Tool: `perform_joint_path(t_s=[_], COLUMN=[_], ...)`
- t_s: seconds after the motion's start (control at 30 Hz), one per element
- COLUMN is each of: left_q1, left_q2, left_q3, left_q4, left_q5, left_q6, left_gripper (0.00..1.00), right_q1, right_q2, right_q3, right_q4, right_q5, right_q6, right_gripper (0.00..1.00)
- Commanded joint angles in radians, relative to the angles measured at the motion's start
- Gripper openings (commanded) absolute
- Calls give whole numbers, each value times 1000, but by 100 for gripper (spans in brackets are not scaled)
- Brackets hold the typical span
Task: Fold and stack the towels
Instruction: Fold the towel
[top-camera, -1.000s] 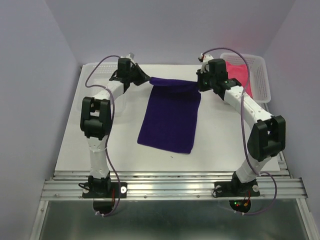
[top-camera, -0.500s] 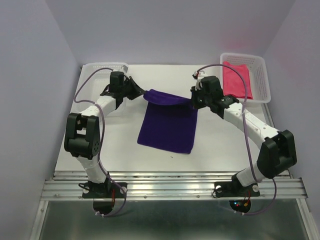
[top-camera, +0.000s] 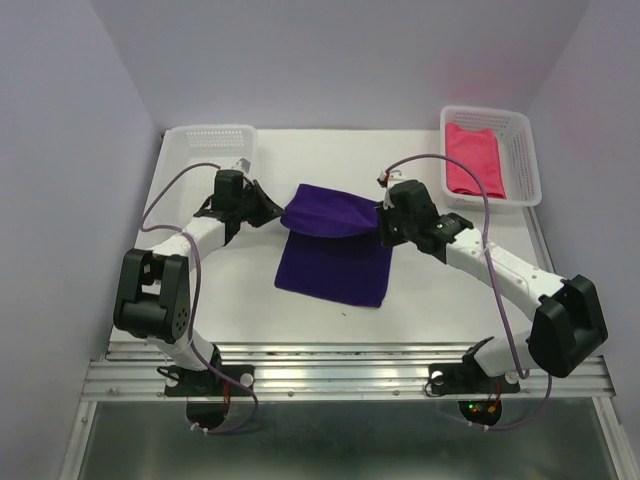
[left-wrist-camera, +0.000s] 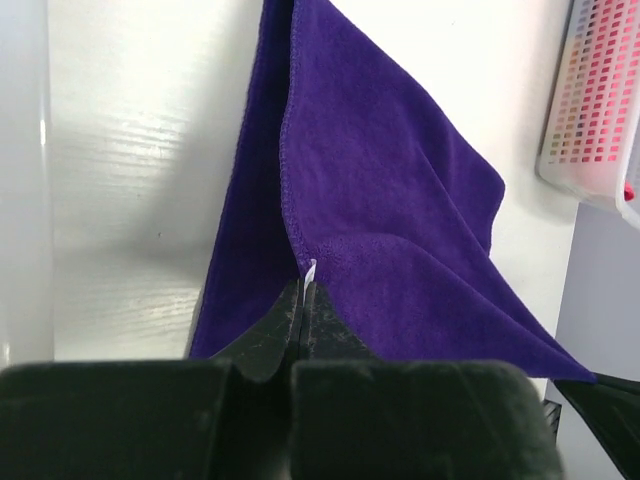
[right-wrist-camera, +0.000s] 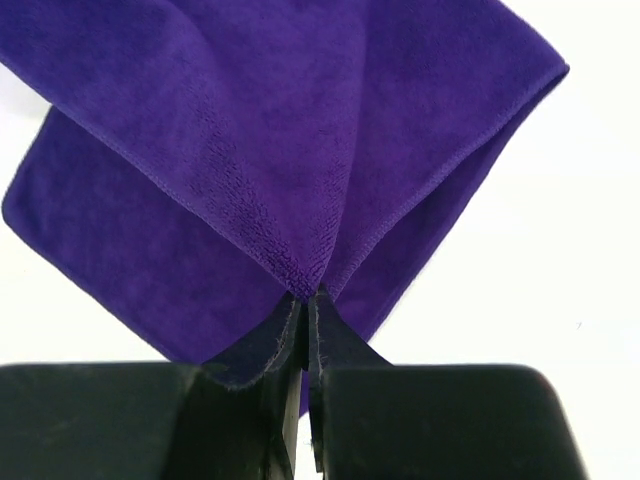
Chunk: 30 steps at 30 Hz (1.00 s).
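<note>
My right gripper holds the corner, which still hangs short of the lower layer's near corner (top-camera: 378, 302). It should move back and down to that near corner next and release there.
A dark purple towel (top-camera: 335, 260) lies mid-table, its far edge lifted and doubled back toward the near edge. My left gripper (top-camera: 283, 212) is shut on the towel's far left corner (left-wrist-camera: 330, 250), where a small white tag (left-wrist-camera: 309, 270) sticks out at the fingertips. My right gripper (top-camera: 381, 228) is shut on the far right corner (right-wrist-camera: 300, 270). Both corners hang above the lower layer. A magenta-pink towel (top-camera: 473, 158) lies in the basket at the back right. No light blue towel shows.
A white mesh basket (top-camera: 515, 150) at the back right holds the pink towel; it also shows at the right edge (left-wrist-camera: 600, 110) of the left wrist view. Another white mesh basket (top-camera: 205, 142) stands at the back left. The table (top-camera: 450, 300) is white.
Both grippers have carried the purple towel's far edge toward the near side and lower, so the towel now folds over itself. Both arms have drawn back with it.
</note>
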<state>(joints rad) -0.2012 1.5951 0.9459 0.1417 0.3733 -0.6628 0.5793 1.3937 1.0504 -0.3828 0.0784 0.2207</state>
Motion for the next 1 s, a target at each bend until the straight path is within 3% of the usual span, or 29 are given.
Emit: perform_joint_path(t_s=[0.0,0.6,0.97], left_q1=[-3,-6,-15], left_q2=[-93,-211,-205], left_q3=[-47,-183,-265], left_q4=[9,-71,-74], left_q5=[-19,-31,-50], left_q6=[8,-8,-12], left_gripper=[0,0,0], right_q1=[33,149,174], right_q2=[-56,-114,-91], right_q3=[-36,-125,-196], right_q4=[-25,-114,-85], right_q5=[52,67,49], right_q6=[45,131,180], right_gripper=[1,1,1])
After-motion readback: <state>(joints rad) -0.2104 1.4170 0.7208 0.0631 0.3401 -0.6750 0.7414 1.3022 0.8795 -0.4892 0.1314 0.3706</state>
